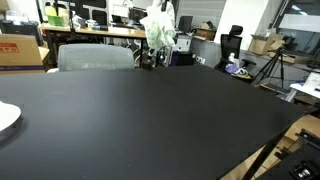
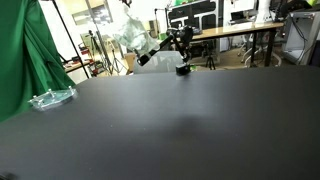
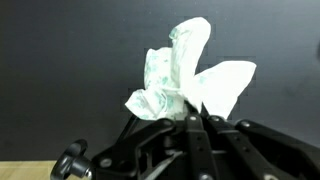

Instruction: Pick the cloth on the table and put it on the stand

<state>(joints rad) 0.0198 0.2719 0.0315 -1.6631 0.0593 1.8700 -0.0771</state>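
The white cloth still hangs clear above the tabletop. My gripper should next go down toward the table's far edge in the exterior views to release the cloth there.
The cloth [image 3: 185, 70] is white with a pale green print and crumpled. My gripper [image 3: 190, 116] is shut on its upper part, and the cloth fans out beyond the fingertips over the black table [image 3: 60, 60]. In both exterior views the cloth [image 1: 158, 28] [image 2: 134, 36] hangs raised above the far edge of the table, clear of the surface. A small dark object [image 2: 184, 69] stands on the table just below it; I cannot tell whether it is the stand.
The wide black table [image 1: 150, 120] fills both exterior views. A white plate [image 1: 6, 118] lies at one edge and a clear flat acrylic plate [image 2: 50, 98] near a green curtain [image 2: 25, 50]. A grey chair [image 1: 95, 57], desks and tripods stand behind the table.
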